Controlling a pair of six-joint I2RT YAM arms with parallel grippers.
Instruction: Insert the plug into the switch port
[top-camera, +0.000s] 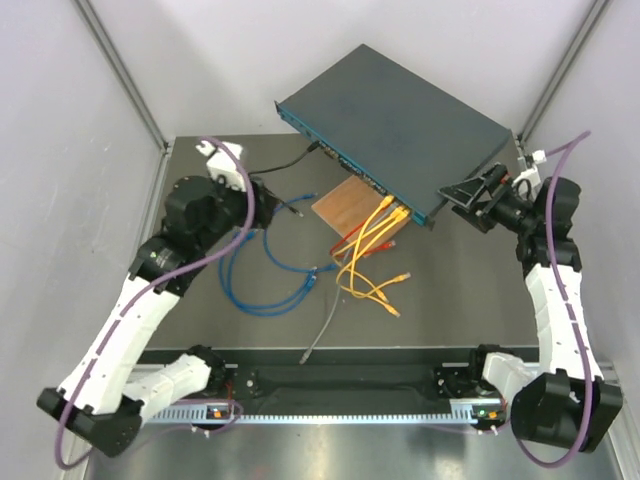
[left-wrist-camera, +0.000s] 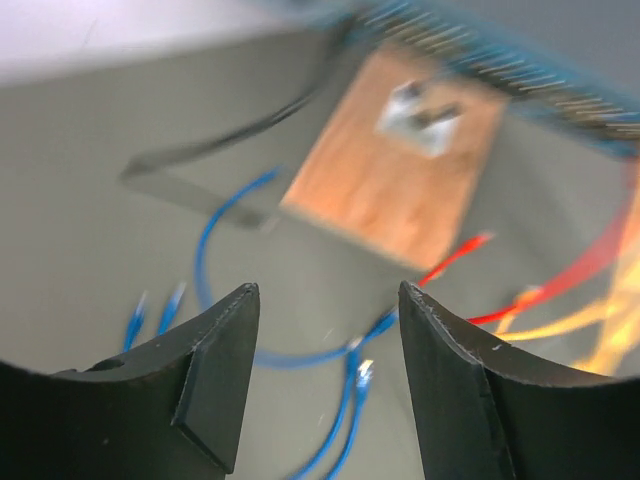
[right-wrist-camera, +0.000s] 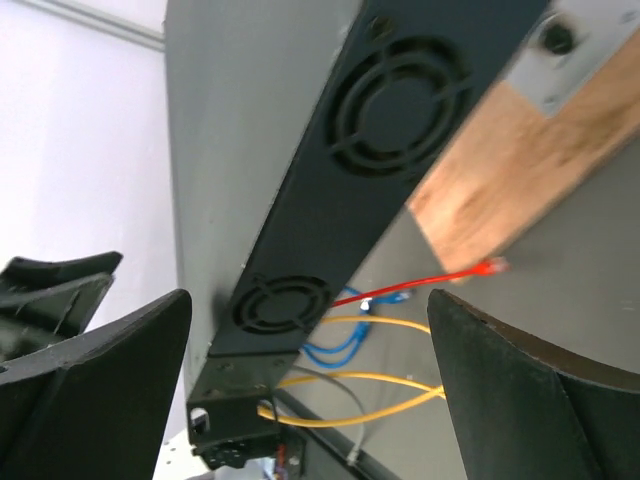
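I should next lower my left gripper and move it to the left in the wrist view, onto the outer blue cable behind its plug, which is outside my fingers.
The switch, a flat dark teal-grey box, lies tilted at the back, its front socket row facing the near left. Yellow cables run into that front face. Loose blue cables lie on the table. My left gripper is open and empty above them. In the left wrist view a blue plug lies on the table between the fingers. My right gripper is open at the switch's right end. The right wrist view faces the vented side of the switch.
A brown wooden board lies under the switch's front edge. A red cable, a grey cable and a black cable lie on the table. Grey walls close in the left, right and back.
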